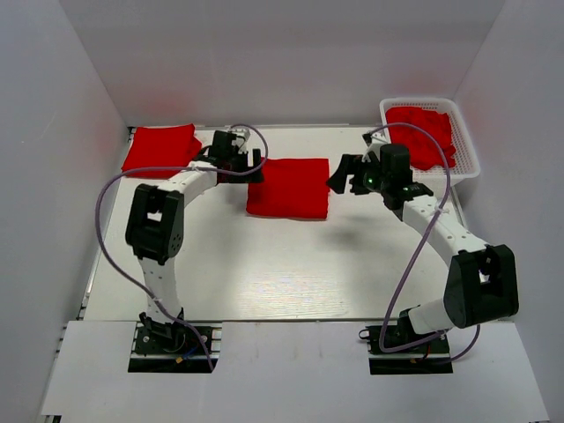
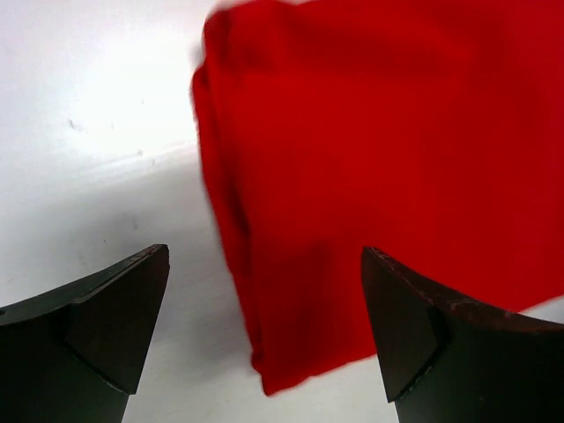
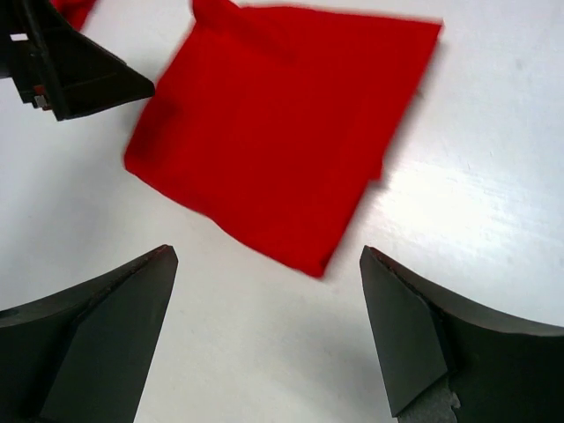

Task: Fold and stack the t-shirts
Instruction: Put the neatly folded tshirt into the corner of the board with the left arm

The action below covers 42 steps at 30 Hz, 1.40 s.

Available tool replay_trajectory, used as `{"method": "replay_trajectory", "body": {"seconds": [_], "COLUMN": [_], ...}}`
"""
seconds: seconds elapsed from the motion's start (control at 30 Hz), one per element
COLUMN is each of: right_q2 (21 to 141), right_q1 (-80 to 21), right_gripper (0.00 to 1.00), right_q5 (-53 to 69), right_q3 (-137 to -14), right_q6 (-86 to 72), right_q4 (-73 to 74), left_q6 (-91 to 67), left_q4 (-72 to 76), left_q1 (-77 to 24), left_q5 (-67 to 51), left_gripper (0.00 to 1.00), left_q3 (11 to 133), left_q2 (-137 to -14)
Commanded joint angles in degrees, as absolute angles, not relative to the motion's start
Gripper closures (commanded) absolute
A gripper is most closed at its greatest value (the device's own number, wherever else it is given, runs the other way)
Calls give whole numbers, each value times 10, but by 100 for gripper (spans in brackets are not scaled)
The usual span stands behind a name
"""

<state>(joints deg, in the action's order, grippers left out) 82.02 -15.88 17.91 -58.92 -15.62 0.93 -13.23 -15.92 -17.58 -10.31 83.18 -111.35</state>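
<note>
The middle shirt's edge facing the second shirt lies just below and between my left gripper's open fingers. The gripper lowers and closes on that edge next.
A folded red t-shirt lies flat in the middle of the table; it also shows in the left wrist view and the right wrist view. A second folded red t-shirt lies at the back left. More red t-shirts are heaped in the basket. My left gripper is open and empty, just above the middle shirt's left edge. My right gripper is open and empty, just right of that shirt's right edge. In the right wrist view the left gripper's fingers show beyond the shirt.
A white plastic mesh basket stands at the back right corner. White walls enclose the table on the left, back and right. Purple cables loop along both arms.
</note>
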Motion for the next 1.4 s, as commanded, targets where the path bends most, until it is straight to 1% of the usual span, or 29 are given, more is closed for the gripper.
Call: {"method": "replay_trajectory", "body": {"seconds": [0.0,0.1,0.27,0.37,0.47,0.6,0.67,0.7,0.73,0.83,0.9,1.03,1.07,1.2,1.37], "right_q2": [788,774,754,744,735,726,725,719,715,706,700,700,701,713,715], "right_q1": [-157,-159,-157,-159,-157,-158,-159,-159,-159,-158,-157,-156,-158,-156,-158], "right_gripper": [10,10,10,10,10,10,10,10,10,10,10,10,10,10,10], "right_q5": [131,125,106,94,88,94,96,95,91,76,69,70,71,74,105], "right_q3": [-561,-551,-531,-519,-508,-497,-491,-487,-483,-475,-468,-461,-461,-465,-456], "right_q6": [-152,-152,-151,-151,-150,-157,-158,-159,-161,-161,-163,-168,-168,-177,-194], "right_q4": [29,36,55,61,66,68,63,58,59,59,52,32,29,26,-21], "left_q6": [-117,-111,-105,-88,-75,-57,-51,-51,-46,-28,-11,27,40,110,167], "left_q4": [-208,-211,-211,-197,-217,-230,-238,-245,-245,-251,-245,-204,-199,-187,-187], "left_q1": [-176,-187,-187,-199,-206,-216,-216,-216,-216,-216,-216,-200,-195,-195,-184], "left_q5": [-70,-59,-100,-111,-77,-48,-47,-54,-54,-68,-68,-72,-72,-34,-4], "left_gripper": [0,0,1,10,19,25,34,48,58,100,100,100,100,100,100], "left_q3": [860,879,889,882,882,899,912,918,925,933,933,898,898,889,896], "left_q2": [-1140,-1165,-1213,-1218,-1233,-1264,-1276,-1281,-1281,-1288,-1274,-1214,-1183,-1124,-1078]}}
